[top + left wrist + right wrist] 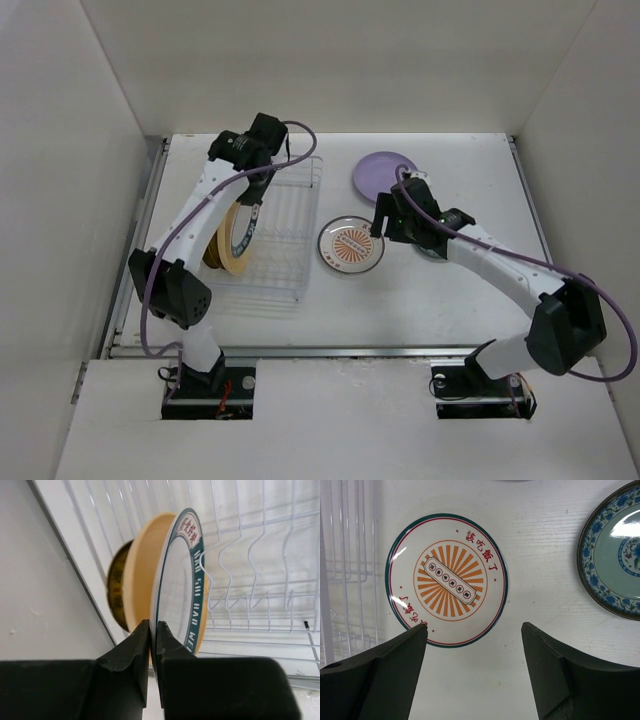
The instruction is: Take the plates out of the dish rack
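Observation:
I will lift my left gripper, swing it past the rack's edge and lower the white plate, tilting it flatter, onto the orange sunburst plate (447,577), which is uncovered.
The wire dish rack (285,250) holds three upright plates at its left side. My left gripper (153,625) is shut on the rim of the white plate with the teal lettered rim (175,580). Behind it stand a yellow-tan plate (142,570) and a dark brown-gold plate (116,585). In the top view my left gripper (248,200) is above these plates (237,235). My right gripper (475,630) is open and empty just above the table, beside the orange sunburst plate (447,577), which lies flat. The teal patterned plate (615,550) lies to its right. The lavender plate (385,175) lies further back.
The rack's empty slot wires (250,580) stretch to the right of the held plate. The rack's edge (345,555) shows at the left of the right wrist view. White walls enclose the table on three sides. My right arm (500,265) covers most of the teal plate in the top view.

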